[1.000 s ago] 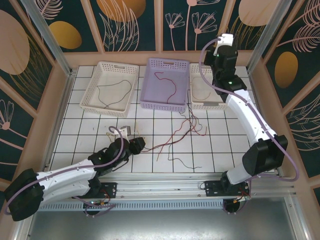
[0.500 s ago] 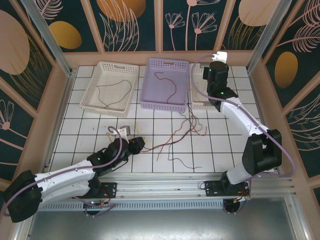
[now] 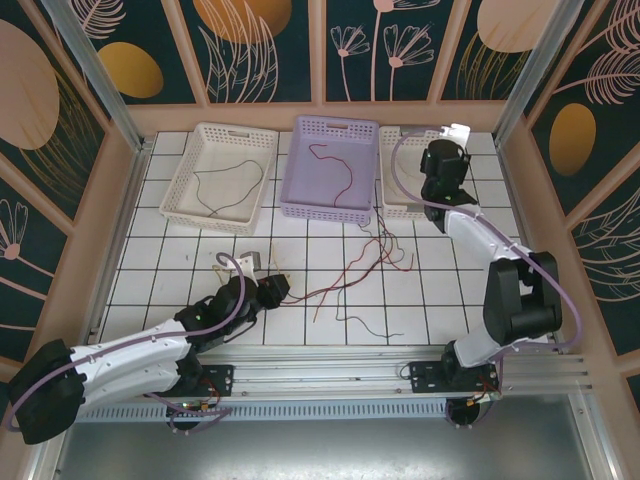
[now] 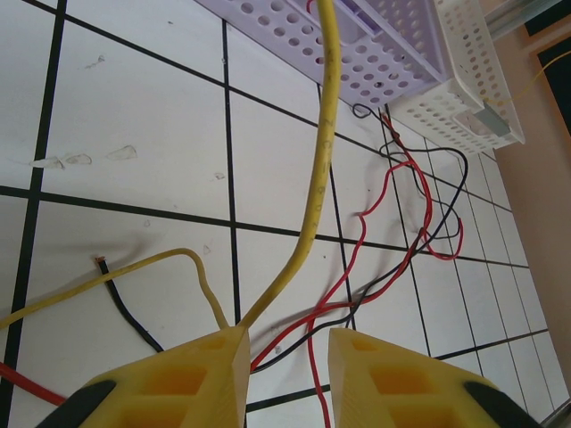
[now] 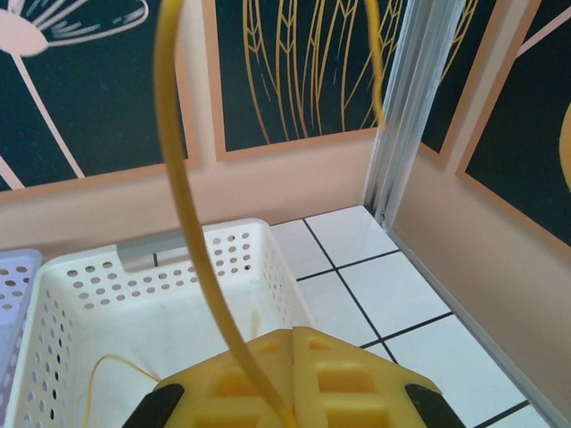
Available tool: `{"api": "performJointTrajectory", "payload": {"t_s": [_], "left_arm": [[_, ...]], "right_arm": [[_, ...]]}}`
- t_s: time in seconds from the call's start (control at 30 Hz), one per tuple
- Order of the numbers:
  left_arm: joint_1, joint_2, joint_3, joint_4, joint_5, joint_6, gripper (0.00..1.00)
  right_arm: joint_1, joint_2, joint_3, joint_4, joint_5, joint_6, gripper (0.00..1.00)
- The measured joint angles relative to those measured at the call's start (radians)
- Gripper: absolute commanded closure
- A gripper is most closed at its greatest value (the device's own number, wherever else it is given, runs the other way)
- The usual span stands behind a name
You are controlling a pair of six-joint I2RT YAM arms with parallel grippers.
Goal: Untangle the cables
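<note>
A piece of yellow cable (image 5: 107, 364) already lies on the white basket's bottom below. So my right gripper tilts downward next, comes down over that bottom and releases the yellow cable.
Loose red, black and yellow cables (image 3: 372, 258) lie tangled on the tiles in front of the baskets. My left gripper (image 4: 287, 337) hovers low over them, jaws apart. A red cable (image 4: 375, 205) and a black cable (image 4: 446, 162) run across the floor in the gap, unpinched. A yellow cable (image 4: 321, 152) rests against the left finger's tip and runs up toward the baskets. My right gripper (image 5: 293, 334) is shut on the yellow cable (image 5: 183, 205), which rises from its jaws, above the right white basket (image 5: 268, 267). A thin yellow strand (image 5: 107, 364) lies in that basket.
Three baskets stand along the back: a white one (image 3: 222, 175) holding a black cable, a lavender one (image 3: 330, 168) holding a red cable, and the right white one (image 3: 405, 205). The right arm (image 3: 500, 260) stands near the right wall and its metal post (image 5: 401, 116).
The right arm's wrist has swung right and come down toward the right white basket, folding the arm in. The left arm and the tangle have stayed put.
</note>
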Motion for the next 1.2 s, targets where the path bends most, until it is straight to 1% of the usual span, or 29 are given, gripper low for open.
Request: {"api": "performJointTrajectory", "payload": {"t_s": [0.1, 0.23, 0.5, 0.6, 0.7, 0.83, 1.0, 1.2], "left_arm": [[0.0, 0.002, 0.0, 0.0, 0.0, 0.0, 0.72], [0.0, 0.003, -0.001, 0.001, 0.0, -0.001, 0.73], [0.0, 0.011, -0.005, 0.005, 0.0, -0.004, 0.73], [0.0, 0.024, -0.005, 0.005, 0.0, -0.003, 0.73], [0.0, 0.029, -0.005, 0.008, 0.0, -0.003, 0.73], [0.0, 0.029, -0.005, 0.008, 0.0, -0.004, 0.73], [0.0, 0.028, -0.006, 0.008, 0.0, -0.004, 0.72], [0.0, 0.018, -0.011, 0.008, 0.0, -0.008, 0.71]], "right_arm": [[-0.002, 0.079, 0.05, -0.025, -0.014, 0.017, 1.0], [-0.006, 0.187, 0.13, -0.107, -0.048, 0.043, 1.0], [-0.032, 0.34, 0.27, -0.294, -0.136, 0.103, 1.0], [-0.036, 0.369, 0.298, -0.356, -0.172, 0.127, 1.0], [-0.037, 0.39, 0.339, -0.418, -0.21, 0.149, 0.87], [-0.038, 0.393, 0.376, -0.469, -0.25, 0.177, 0.72], [-0.038, 0.376, 0.386, -0.505, -0.29, 0.2, 0.66], [-0.033, 0.312, 0.386, -0.537, -0.294, 0.208, 0.6]]}}
